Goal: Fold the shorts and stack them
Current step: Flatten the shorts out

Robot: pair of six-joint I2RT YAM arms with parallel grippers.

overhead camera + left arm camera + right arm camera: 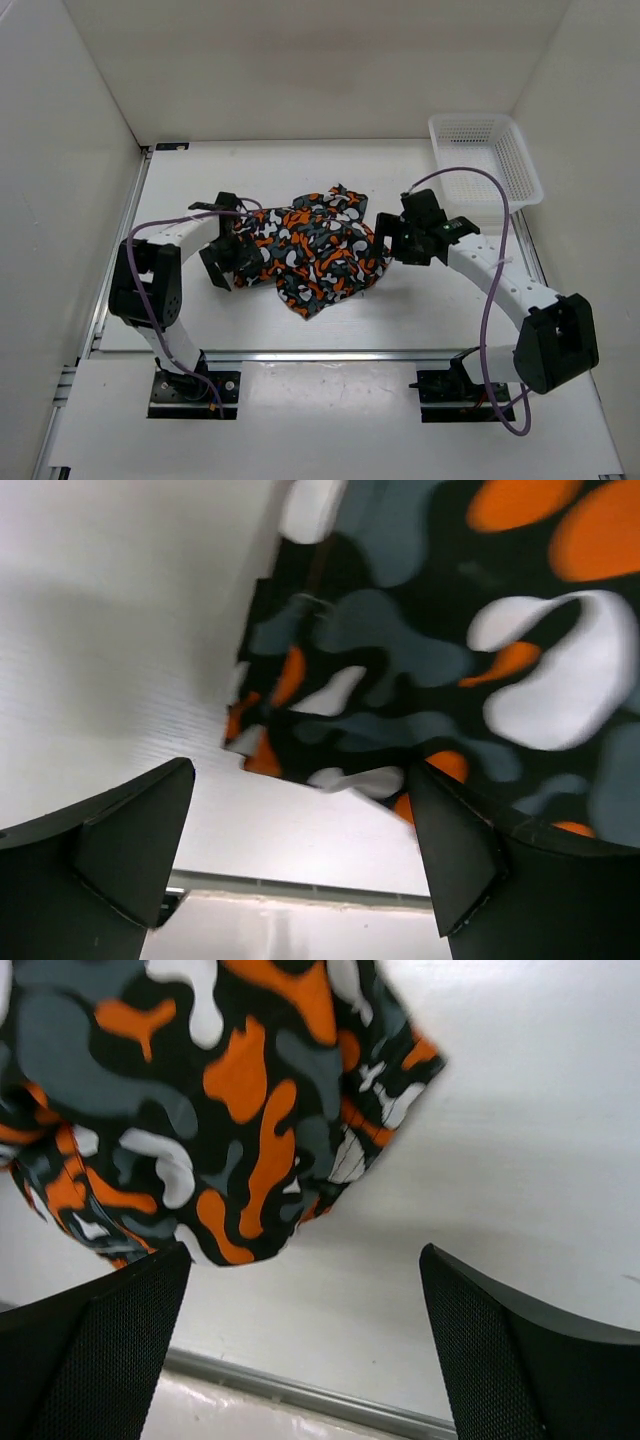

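The heap's edge (377,271) (278,1237) is below my right gripper, to its left in the top view. The gripper's fingers are only around bare table, so I need to lower the gripper that way next.
The shorts (312,250), printed in orange, black, grey and white blotches, lie crumpled in a heap at the middle of the white table. My left gripper (222,262) is at the heap's left edge, open and empty; in the left wrist view the cloth (450,650) fills the upper right, reaching its right finger (455,850). My right gripper (392,240) is at the heap's right edge, open and empty; in the right wrist view the cloth (220,1100) lies ahead at upper left, bare table between the fingers.
A white mesh basket (486,160) stands at the back right of the table. White walls close in the table on the left, back and right. A metal rail (330,354) runs along the table's near edge.
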